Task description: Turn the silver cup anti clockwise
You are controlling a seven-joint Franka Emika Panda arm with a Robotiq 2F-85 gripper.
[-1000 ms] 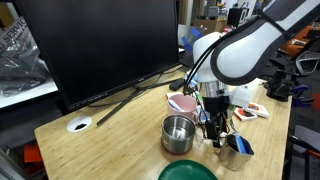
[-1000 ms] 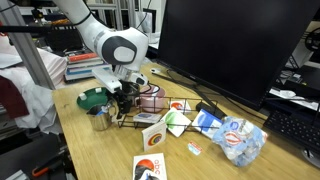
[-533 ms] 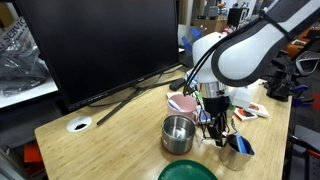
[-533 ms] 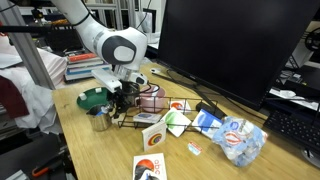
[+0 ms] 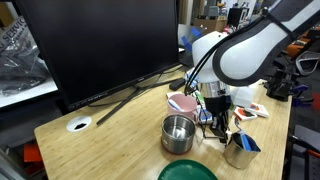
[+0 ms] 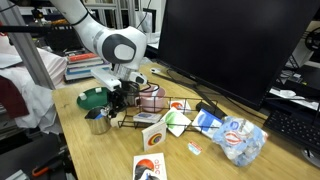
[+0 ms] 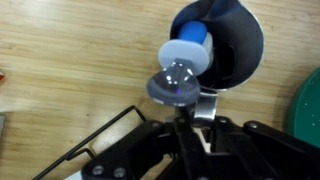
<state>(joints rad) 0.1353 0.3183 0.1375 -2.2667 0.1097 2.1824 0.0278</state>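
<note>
The flat handle (image 7: 205,103) is between my closed fingers, so I will swing my gripper anticlockwise around to the cup's side by the green bowl (image 7: 257,55) and let go of the handle.
The silver cup (image 7: 232,42) fills the top of the wrist view, seen from above, with a blue and white part at its rim. Its flat metal handle (image 7: 205,103) points down between my black fingers. My gripper (image 7: 196,118) is shut on that handle. In both exterior views the cup (image 5: 240,150) (image 6: 98,123) stands upright on the wooden table, with the gripper (image 5: 222,130) (image 6: 112,106) right beside it, reaching down from above.
A wider steel pot (image 5: 178,132) and a green bowl (image 5: 188,172) stand close to the cup. A pink mug (image 5: 183,103), a black wire rack (image 6: 152,110), snack packets (image 6: 172,122) and a plastic bag (image 6: 236,138) lie nearby. A large monitor (image 5: 100,45) stands behind.
The jaws have closed from wide open onto the cup's handle. The cup has shifted slightly on the table; the arm has barely moved.
</note>
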